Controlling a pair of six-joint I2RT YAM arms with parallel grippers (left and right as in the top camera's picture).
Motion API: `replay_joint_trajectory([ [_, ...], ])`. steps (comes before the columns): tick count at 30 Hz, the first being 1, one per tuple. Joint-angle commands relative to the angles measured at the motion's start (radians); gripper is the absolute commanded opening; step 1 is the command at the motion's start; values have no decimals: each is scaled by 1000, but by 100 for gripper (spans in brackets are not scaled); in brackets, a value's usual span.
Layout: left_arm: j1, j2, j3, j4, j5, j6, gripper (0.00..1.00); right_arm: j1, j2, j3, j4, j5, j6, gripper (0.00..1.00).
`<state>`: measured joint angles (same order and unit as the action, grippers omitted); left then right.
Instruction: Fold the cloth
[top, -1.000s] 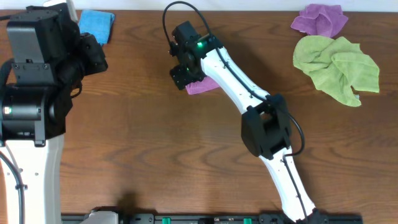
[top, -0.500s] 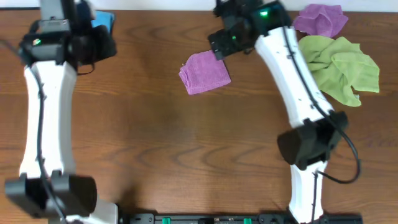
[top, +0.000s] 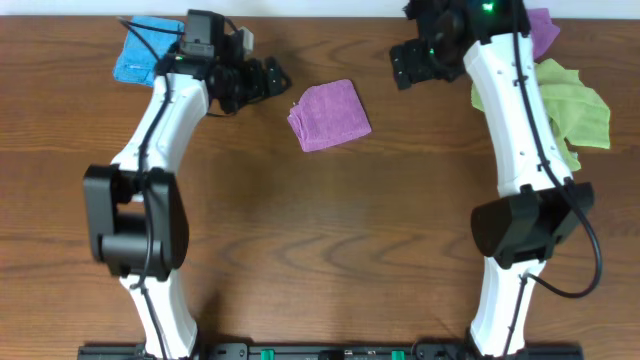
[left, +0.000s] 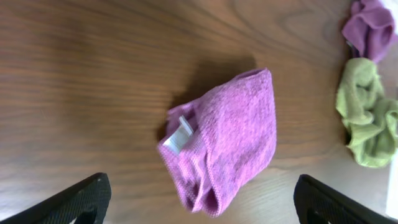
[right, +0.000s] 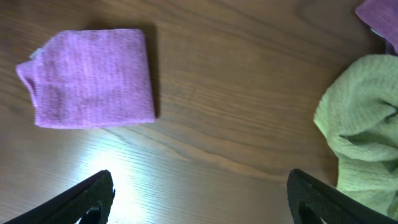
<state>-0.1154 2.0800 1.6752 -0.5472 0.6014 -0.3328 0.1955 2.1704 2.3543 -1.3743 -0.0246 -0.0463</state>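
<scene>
My left gripper should move back and to the right in the overhead view next, then go down onto the cloth's tagged end, since the cloth's layered edges face its fingers.
The cloth lies folded into a small purple-magenta rectangle at the back middle of the table. My left wrist view shows it lying just ahead of the jaws, with its white tag on the left edge and stacked layers at its near end. My left gripper hovers just left of the cloth, open and holding nothing. My right gripper is open and apart from the cloth, to its right and farther back. The right wrist view has the cloth at upper left, and bare wood lies between the open jaws.
A blue cloth lies at the back left, behind my left arm. A lime-green towel and a bunched purple cloth lie at the back right, partly under my right arm. The towel fills the right side of the right wrist view.
My right gripper has drawn away to the right, leaving the cloth folded on the table. My left arm has swung in from the far left to beside the cloth and its jaws have opened.
</scene>
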Motion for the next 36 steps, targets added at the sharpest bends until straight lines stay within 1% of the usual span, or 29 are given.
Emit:
replay_joint_trajectory([
  [1,-3,79,-6,44,154,-85,95,-25,2,5,-8,9,-23,89],
  [4,-5,142,-6,94,239,-170,95,-40,2,5,-6,9,-24,89],
  [8,-5,188,-6,122,264,-243,95,-52,2,5,-6,9,-38,89],
  [12,-6,188,-6,135,261,-224,95,-53,2,5,-6,9,-39,89],
  [18,-32,189,-6,63,188,-224,95,-53,2,5,-6,10,-42,90],
  [22,-76,189,-6,29,161,-221,99,-53,2,5,-5,9,-42,90],
  [24,-97,189,-6,19,122,-223,100,-53,2,5,-6,9,-42,90],
  [26,-123,189,-9,9,70,-249,100,-53,2,5,-7,9,-42,90],
  [29,-144,189,-22,32,34,-281,100,-53,2,5,-7,9,-42,90],
  [35,-147,189,-98,144,20,-374,100,-53,2,5,-6,9,-42,90],
  [36,-148,189,-111,160,20,-386,94,-53,2,5,-5,9,-42,90],
])
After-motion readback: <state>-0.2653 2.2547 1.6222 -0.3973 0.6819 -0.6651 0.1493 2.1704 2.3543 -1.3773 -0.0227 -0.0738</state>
